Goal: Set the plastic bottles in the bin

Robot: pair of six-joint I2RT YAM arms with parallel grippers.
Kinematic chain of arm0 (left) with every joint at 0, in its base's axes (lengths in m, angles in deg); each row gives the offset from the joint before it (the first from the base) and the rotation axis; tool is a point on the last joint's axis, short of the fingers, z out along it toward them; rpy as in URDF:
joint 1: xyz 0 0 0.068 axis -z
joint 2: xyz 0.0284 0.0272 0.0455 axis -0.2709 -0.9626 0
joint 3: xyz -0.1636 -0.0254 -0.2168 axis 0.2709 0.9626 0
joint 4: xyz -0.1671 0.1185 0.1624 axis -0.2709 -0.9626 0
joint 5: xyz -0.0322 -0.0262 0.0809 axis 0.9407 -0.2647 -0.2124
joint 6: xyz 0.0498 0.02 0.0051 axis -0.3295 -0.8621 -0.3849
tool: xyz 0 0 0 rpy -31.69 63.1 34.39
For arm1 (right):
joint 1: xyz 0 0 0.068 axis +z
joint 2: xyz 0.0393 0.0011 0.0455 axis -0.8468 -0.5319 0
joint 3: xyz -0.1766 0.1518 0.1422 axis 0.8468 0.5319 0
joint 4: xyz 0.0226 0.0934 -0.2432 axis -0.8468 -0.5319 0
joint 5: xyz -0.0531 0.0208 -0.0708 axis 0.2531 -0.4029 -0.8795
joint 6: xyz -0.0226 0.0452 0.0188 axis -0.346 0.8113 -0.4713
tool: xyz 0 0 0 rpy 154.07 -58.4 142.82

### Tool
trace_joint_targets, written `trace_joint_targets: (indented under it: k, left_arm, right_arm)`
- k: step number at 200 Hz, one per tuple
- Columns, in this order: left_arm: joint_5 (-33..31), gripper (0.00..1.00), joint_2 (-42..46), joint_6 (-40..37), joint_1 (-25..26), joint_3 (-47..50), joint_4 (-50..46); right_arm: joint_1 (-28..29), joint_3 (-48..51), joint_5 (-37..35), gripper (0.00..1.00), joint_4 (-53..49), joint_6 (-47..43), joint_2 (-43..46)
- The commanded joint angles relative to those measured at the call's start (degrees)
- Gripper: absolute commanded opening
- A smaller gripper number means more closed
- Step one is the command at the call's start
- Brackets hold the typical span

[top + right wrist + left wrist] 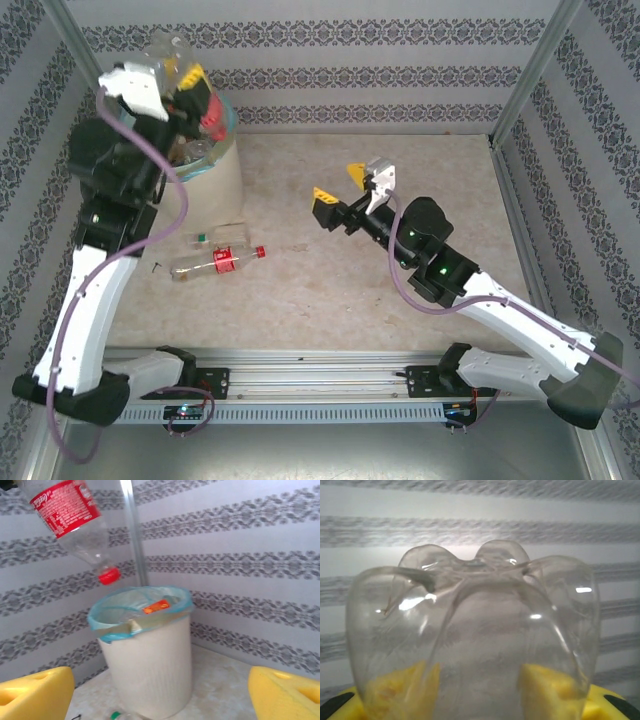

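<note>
The red cap of the clear plastic bottle (165, 50) still hangs above the bin's rim. My left gripper moves down toward the bin's opening (194, 150) next and releases the bottle there.
My left gripper (186, 82) is raised over the bin (226, 176) at the far left, shut on a clear plastic bottle (165, 50). In the left wrist view its lobed base (470, 610) sits between my yellow fingers (547, 687). From the right wrist this red-labelled bottle (65, 507) hangs cap down above the cream bin (150, 675), which is lined with a blue-green bag. An orange label (157, 606) shows inside. Two more bottles lie on the table near the bin: one with a red label (222, 262), one with a green cap (213, 238). My right gripper (340, 187) (160, 690) is open mid-table, facing the bin.
Patterned walls close in the table on the left, back and right, with metal posts (525, 85) at the corners. The bin stands in the far left corner. The green-capped bottle (117, 715) lies at the bin's foot.
</note>
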Motion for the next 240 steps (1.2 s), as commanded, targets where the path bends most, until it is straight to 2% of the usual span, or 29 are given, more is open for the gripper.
trace_joint_targets:
  k: [1, 29, 103, 128, 194, 240]
  left_arm:
    - [-15.27, 0.35, -6.28, -10.30, -4.59, -4.82, -10.22]
    - [-12.94, 0.35, -12.45, -8.22, -11.77, -8.24, -12.53]
    - [-7.74, 0.32, -22.13, -3.74, -22.64, -7.71, -10.88]
    - [-5.54, 0.32, -23.10, -2.25, -23.19, -7.04, -14.14]
    - [5.67, 0.30, -24.29, 0.78, -23.19, -0.31, -17.93]
    - [7.30, 0.30, -24.94, -1.04, -22.15, 2.49, -21.02]
  right_arm:
    - [-1.26, 0.88, -2.22, 0.89, -0.98, 1.81, 1.97]
    - [-2.28, 1.83, -1.51, 0.89, -2.32, 2.77, 3.74]
    - [-2.95, 4.05, 0.03, 0.87, -4.12, 5.69, 6.40]
    - [-2.92, 4.15, -0.22, 0.87, -4.28, 6.09, 6.14]
    - [-3.04, 2.43, 1.52, 0.86, -4.26, 6.57, 2.85]
    - [-3.05, 2.21, 1.57, 0.86, -4.58, 6.98, 1.96]
